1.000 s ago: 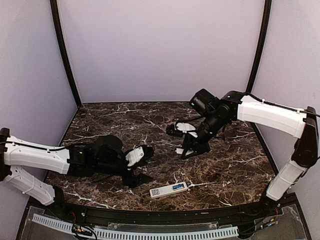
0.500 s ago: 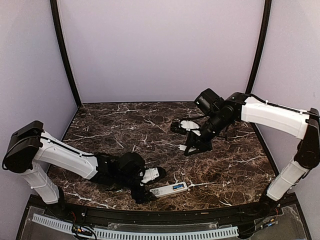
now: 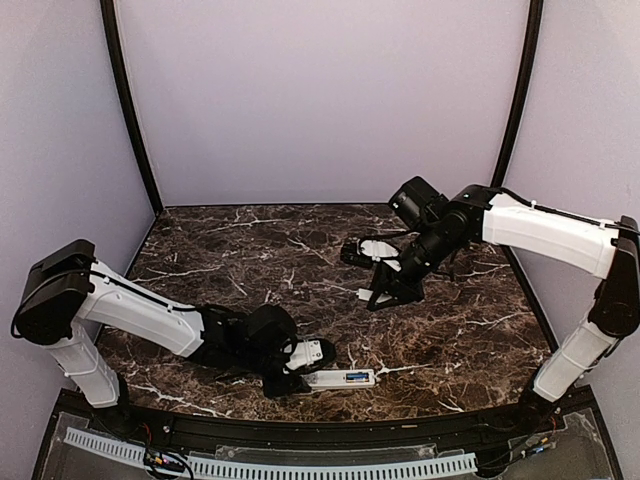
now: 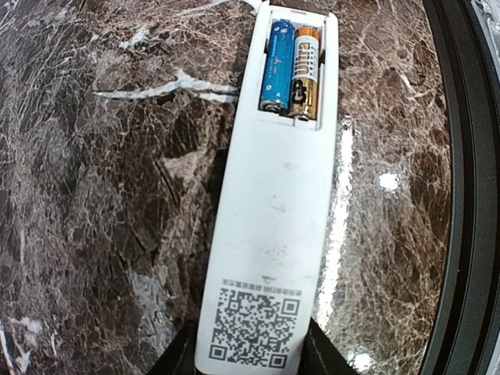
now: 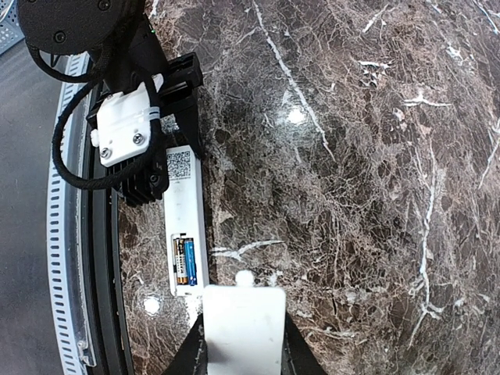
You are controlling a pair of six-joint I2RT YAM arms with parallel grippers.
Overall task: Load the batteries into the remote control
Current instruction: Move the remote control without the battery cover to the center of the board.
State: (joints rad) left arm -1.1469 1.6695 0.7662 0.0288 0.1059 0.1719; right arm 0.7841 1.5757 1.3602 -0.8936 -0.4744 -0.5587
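Observation:
The right gripper lowers the white cover plate [image 5: 244, 328] over the uncovered battery bay [image 5: 185, 260] next and releases it there, since the bay lies below with both batteries in.
The remote control [image 3: 340, 379] lies back-up near the table's front edge, its battery bay uncovered. Two batteries sit side by side in the bay, one blue [image 4: 277, 66] and one gold and black [image 4: 306, 74]. My left gripper [image 3: 300, 375] is at the remote's left end, with a dark finger pressed against each long side of the end that bears the square code [image 4: 251, 344]. My right gripper [image 3: 385, 295] hangs above the middle of the table, shut on a short flat white cover plate [image 5: 244, 328]. The remote [image 5: 186, 226] and the left gripper show below it in the right wrist view.
The black raised rim [image 4: 469, 195] of the table runs close along the remote's near side. A perforated white strip [image 3: 270, 465] lies beyond the rim. Dark marbled tabletop [image 3: 250, 250] stretches between the two arms.
My left arm has swung right and down to the remote's left end, and its jaws have narrowed onto the remote. The right gripper has shifted only slightly, still holding the cover plate.

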